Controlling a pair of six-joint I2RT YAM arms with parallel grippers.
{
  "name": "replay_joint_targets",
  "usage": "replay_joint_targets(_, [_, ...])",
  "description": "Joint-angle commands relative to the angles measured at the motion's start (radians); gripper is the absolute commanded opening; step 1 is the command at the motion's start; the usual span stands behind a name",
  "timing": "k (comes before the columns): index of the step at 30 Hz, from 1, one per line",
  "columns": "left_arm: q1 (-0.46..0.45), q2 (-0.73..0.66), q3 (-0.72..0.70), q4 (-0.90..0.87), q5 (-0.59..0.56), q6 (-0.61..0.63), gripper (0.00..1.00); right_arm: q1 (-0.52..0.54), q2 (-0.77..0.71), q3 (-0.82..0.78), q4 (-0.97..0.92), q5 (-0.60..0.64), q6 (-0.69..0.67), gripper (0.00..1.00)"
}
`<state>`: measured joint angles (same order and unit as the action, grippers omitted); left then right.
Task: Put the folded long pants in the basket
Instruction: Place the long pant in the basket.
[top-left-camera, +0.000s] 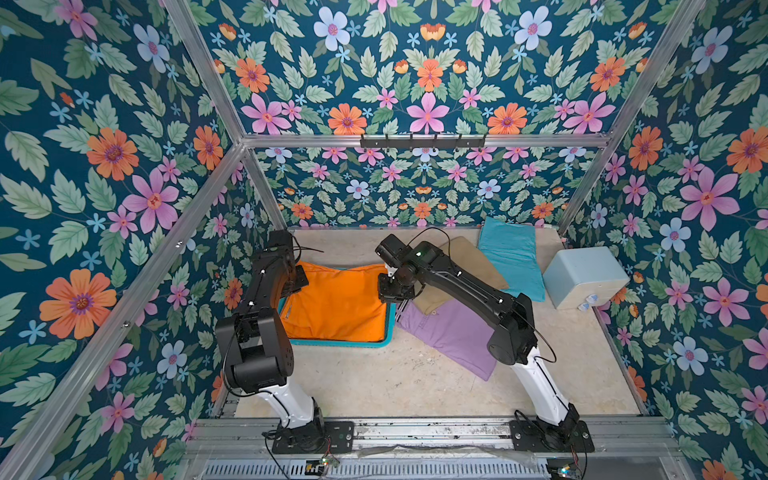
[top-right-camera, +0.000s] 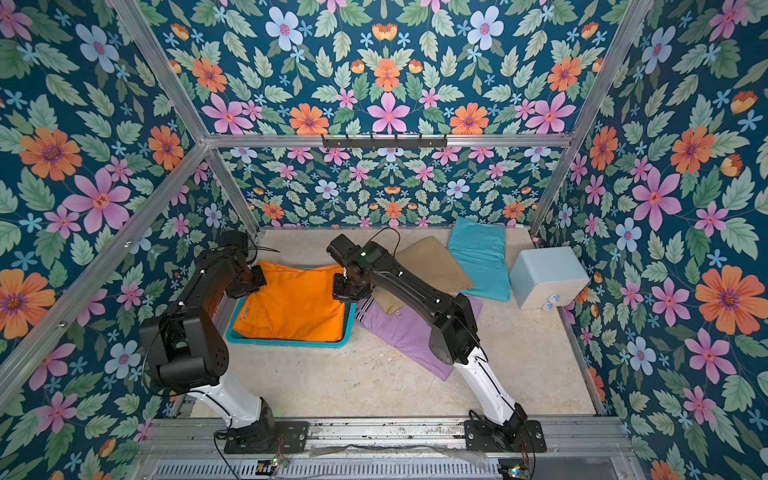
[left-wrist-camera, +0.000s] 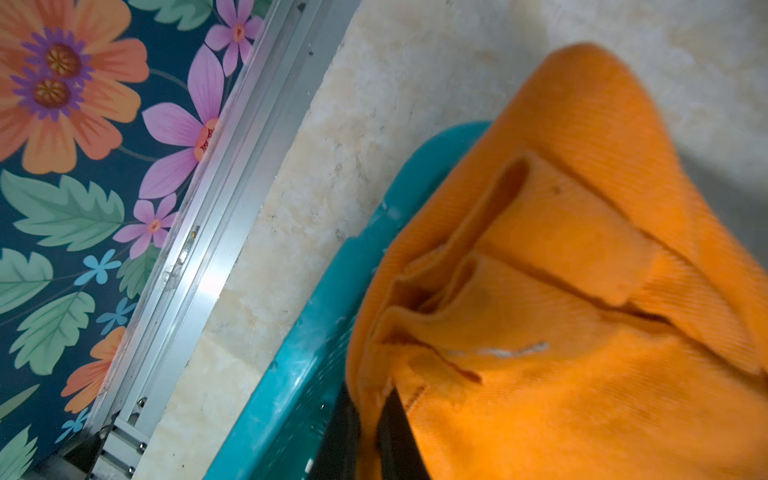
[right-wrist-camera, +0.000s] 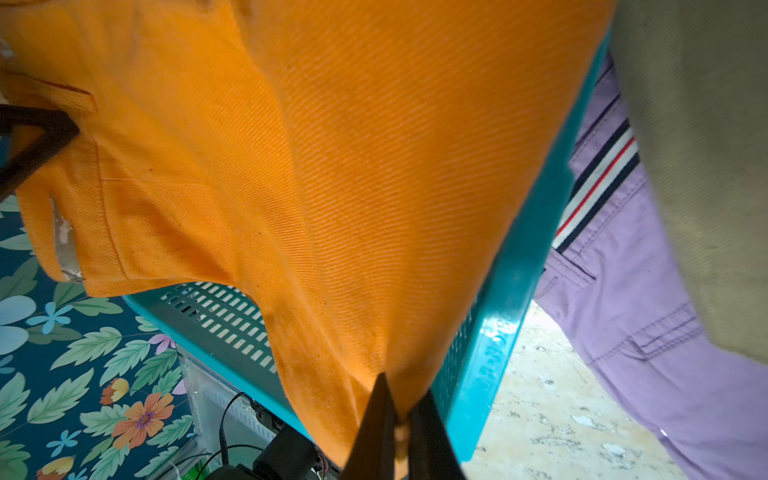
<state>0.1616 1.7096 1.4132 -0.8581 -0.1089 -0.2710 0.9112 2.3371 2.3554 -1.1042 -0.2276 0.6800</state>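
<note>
I should next lower the pants' held corner in my left gripper past the basket's rim into the basket below and let go of it, because the pants stretch across the basket's opening.
The bright orange folded pants (top-left-camera: 336, 299) (top-right-camera: 291, 303) hang spread over the teal basket (top-left-camera: 340, 343) (top-right-camera: 286, 343), held at two far corners. My left gripper (top-left-camera: 297, 280) (left-wrist-camera: 372, 399) is shut on the pants' left corner, over the basket's rim (left-wrist-camera: 299, 374). My right gripper (top-left-camera: 392, 291) (right-wrist-camera: 399, 399) is shut on the right corner, above the basket's mesh wall (right-wrist-camera: 511, 299). To the right, on the table, the tan pants (top-left-camera: 461, 257) overlap the lilac pants (top-left-camera: 449, 336) (right-wrist-camera: 644, 311). The turquoise pants (top-left-camera: 513, 257) lie at the back.
A pale blue rounded box (top-left-camera: 584, 276) stands at the right wall beside the turquoise pants. Floral walls with aluminium rails close in the table on three sides. The lilac pants lie against the basket's right side.
</note>
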Motion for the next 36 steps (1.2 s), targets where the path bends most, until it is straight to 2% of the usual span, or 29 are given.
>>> replay_joint_targets(1, [0.001,0.023,-0.007,-0.042,-0.017,0.0,0.0,0.007,0.033,-0.002,-0.063,-0.031,-0.011,0.0])
replay_joint_targets(11, [-0.009,0.115,-0.064,0.005,-0.038,0.0,0.0,0.009,0.125,0.052,-0.077,0.025,-0.006,0.0])
replay_joint_targets(14, [-0.01,0.093,-0.063,0.004,-0.047,-0.003,0.0,0.009,0.116,0.078,-0.096,0.04,-0.028,0.02])
replay_joint_targets(17, [-0.009,0.0,-0.036,0.005,-0.09,-0.02,0.42,0.011,0.041,0.079,-0.096,0.085,-0.067,0.32])
replay_joint_targets(19, [-0.009,-0.083,0.0,0.005,-0.117,-0.033,0.8,0.006,-0.028,0.079,-0.106,0.132,-0.093,0.46])
replay_joint_targets(20, [-0.009,-0.131,0.026,0.005,-0.128,-0.041,0.93,0.002,-0.071,0.072,-0.117,0.159,-0.113,0.62])
replay_joint_targets(21, [-0.01,-0.179,0.038,0.042,-0.125,-0.046,0.97,-0.004,-0.108,0.05,-0.117,0.178,-0.122,0.65])
replay_joint_targets(24, [-0.009,-0.332,0.039,0.133,0.002,-0.04,0.99,-0.046,-0.292,-0.169,-0.034,0.191,-0.131,0.67])
replay_joint_targets(27, [-0.01,-0.426,-0.03,0.252,0.333,-0.055,0.93,-0.141,-0.477,-0.494,0.12,0.167,-0.097,0.66])
replay_joint_targets(29, [-0.04,-0.444,-0.106,0.352,0.59,-0.105,0.82,-0.224,-0.577,-0.708,0.219,0.168,-0.076,0.65])
replay_joint_targets(30, [-0.073,-0.445,-0.136,0.388,0.652,-0.129,0.79,-0.258,-0.615,-0.781,0.243,0.174,-0.069,0.65])
replay_joint_targets(31, [-0.132,-0.442,-0.162,0.427,0.681,-0.135,0.79,-0.294,-0.65,-0.859,0.274,0.175,-0.065,0.65])
replay_joint_targets(32, [-0.213,-0.435,-0.183,0.449,0.666,-0.161,0.7,-0.326,-0.67,-0.931,0.314,0.166,-0.064,0.64])
replay_joint_targets(34, [-0.381,-0.4,-0.197,0.463,0.593,-0.151,0.65,-0.365,-0.731,-1.027,0.351,0.146,-0.06,0.63])
replay_joint_targets(36, [-0.517,-0.335,-0.196,0.472,0.572,-0.143,0.57,-0.371,-0.751,-1.105,0.39,0.133,-0.078,0.6])
